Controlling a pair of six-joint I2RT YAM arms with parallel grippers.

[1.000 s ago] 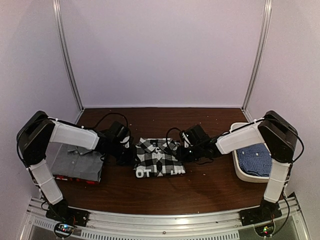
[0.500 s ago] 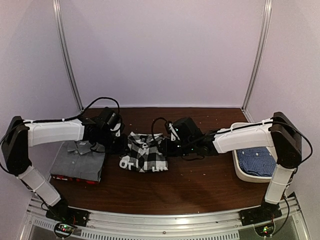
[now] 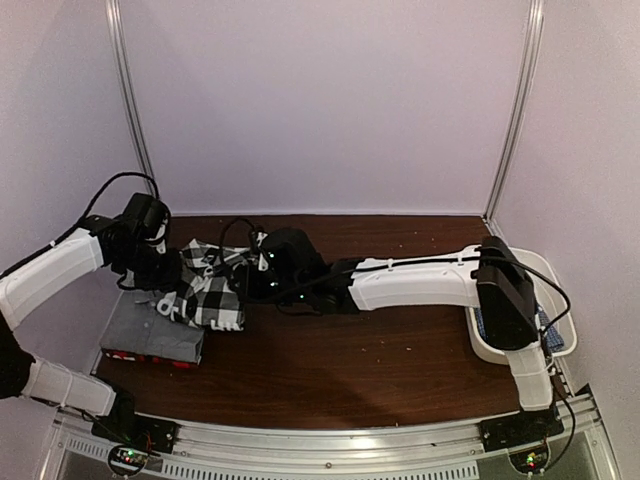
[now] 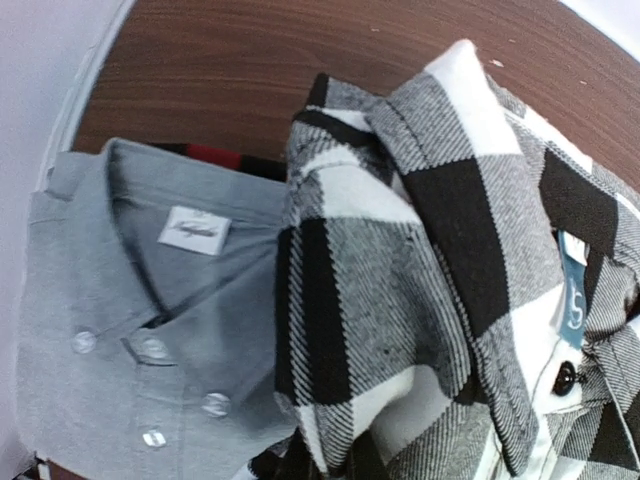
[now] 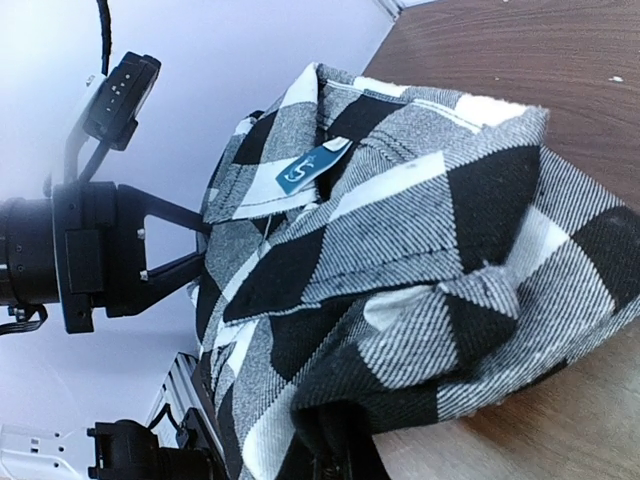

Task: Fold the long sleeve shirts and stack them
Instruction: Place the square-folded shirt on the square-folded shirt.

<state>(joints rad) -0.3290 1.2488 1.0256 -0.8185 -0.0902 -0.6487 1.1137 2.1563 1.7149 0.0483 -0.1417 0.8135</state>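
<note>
The grey shirt's wall-side edge [image 3: 118,312] [image 4: 45,270] is still uncovered. My left gripper will next move toward the side and down onto that edge to release the check shirt.
Both grippers carry the folded black-and-white check shirt [image 3: 207,290] over the right edge of the grey shirt [image 3: 148,330]. My left gripper [image 3: 165,282] is shut on its left edge and my right gripper [image 3: 250,285] on its right edge. In the left wrist view the check shirt [image 4: 430,280] overlaps the grey shirt [image 4: 110,340], with the red-black shirt [image 4: 215,156] showing beneath; cloth hides my fingers. In the right wrist view the check shirt [image 5: 400,220] hangs bunched from the right gripper [image 5: 350,450] above the table. The red-black shirt [image 3: 150,357] lies under the grey one. The blue shirt is partly hidden by the right arm.
A white oval tub [image 3: 560,335] stands at the table's right edge, partly behind the right arm, which stretches across the brown table [image 3: 350,360]. The left arm's wrist [image 5: 100,250] shows beyond the shirt in the right wrist view. White walls close the back and sides.
Both arms have carried the check shirt left from the middle of the table to the grey shirt stack. It has lifted and bunched up between the grippers.
</note>
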